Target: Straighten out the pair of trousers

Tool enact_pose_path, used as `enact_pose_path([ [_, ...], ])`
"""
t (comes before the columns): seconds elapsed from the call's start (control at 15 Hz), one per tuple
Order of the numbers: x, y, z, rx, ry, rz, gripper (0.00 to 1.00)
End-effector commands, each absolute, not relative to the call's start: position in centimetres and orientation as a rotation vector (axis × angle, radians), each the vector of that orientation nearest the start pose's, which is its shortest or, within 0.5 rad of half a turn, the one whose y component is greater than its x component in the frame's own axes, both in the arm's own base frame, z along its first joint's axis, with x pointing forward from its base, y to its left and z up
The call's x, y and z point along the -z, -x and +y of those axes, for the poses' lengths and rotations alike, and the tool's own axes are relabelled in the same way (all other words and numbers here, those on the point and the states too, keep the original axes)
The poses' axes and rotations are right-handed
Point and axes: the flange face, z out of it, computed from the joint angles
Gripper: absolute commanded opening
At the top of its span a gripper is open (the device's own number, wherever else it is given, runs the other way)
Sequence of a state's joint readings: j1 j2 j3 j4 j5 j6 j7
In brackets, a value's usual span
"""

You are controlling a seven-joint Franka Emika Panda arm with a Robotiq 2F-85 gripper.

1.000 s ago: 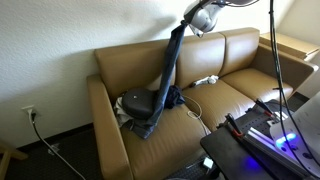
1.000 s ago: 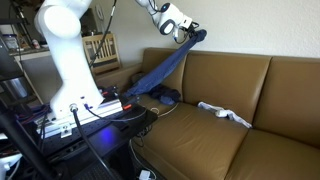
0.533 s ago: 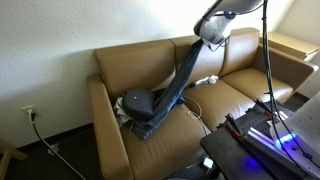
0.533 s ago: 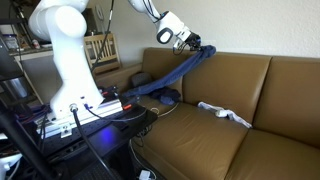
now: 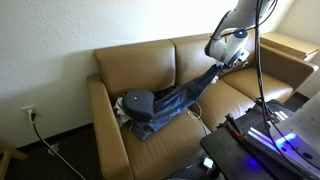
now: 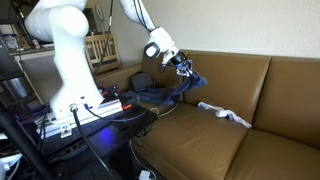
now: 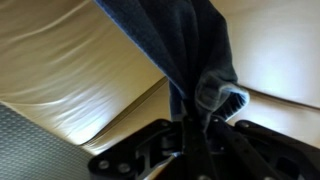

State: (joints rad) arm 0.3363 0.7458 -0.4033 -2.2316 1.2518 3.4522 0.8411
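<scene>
The held end of the trousers still hangs above the seat. It goes down toward the seat front before the white cloth next, and my gripper releases it there.
The blue trousers [image 5: 175,98] lie stretched across the tan sofa [image 5: 140,60], from a bunched end at the sofa's arm side up to my gripper [image 5: 222,63]. My gripper is shut on one end of the trousers and holds it well above the seat, at the height of the backrest. In the other exterior view the trousers [image 6: 165,93] run from the sofa's arm to the gripper [image 6: 188,70]. In the wrist view the denim [image 7: 185,50] hangs from between the closed fingers [image 7: 197,118], with sofa cushion behind it.
A dark grey round object [image 5: 136,101] sits on the seat by the bunched trousers. A white cloth [image 6: 225,112] lies on the middle seat. A cable [image 5: 203,120] crosses the seat front. A stand with lit equipment [image 5: 262,132] is in front of the sofa.
My gripper has come down from above the sofa back to backrest height, still well above the seat, moving away from the sofa's arm side. The trousers went from hanging steeply to lying stretched along the seat.
</scene>
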Motion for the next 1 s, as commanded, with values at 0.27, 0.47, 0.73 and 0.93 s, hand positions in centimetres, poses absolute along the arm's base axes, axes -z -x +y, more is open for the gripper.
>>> enact_pose_path([
  [0.27, -7.5, -40.1, -13.6, 0.866, 1.358, 2.823, 0.01],
  [0.47, -6.7, -39.9, -13.6, 0.854, 1.360, 2.838, 0.04],
  [0.73, -4.3, -39.3, -15.2, 1.066, 1.385, 2.862, 0.01],
  [0.93, -2.7, -40.3, -19.5, 1.230, 1.239, 2.887, 0.01],
])
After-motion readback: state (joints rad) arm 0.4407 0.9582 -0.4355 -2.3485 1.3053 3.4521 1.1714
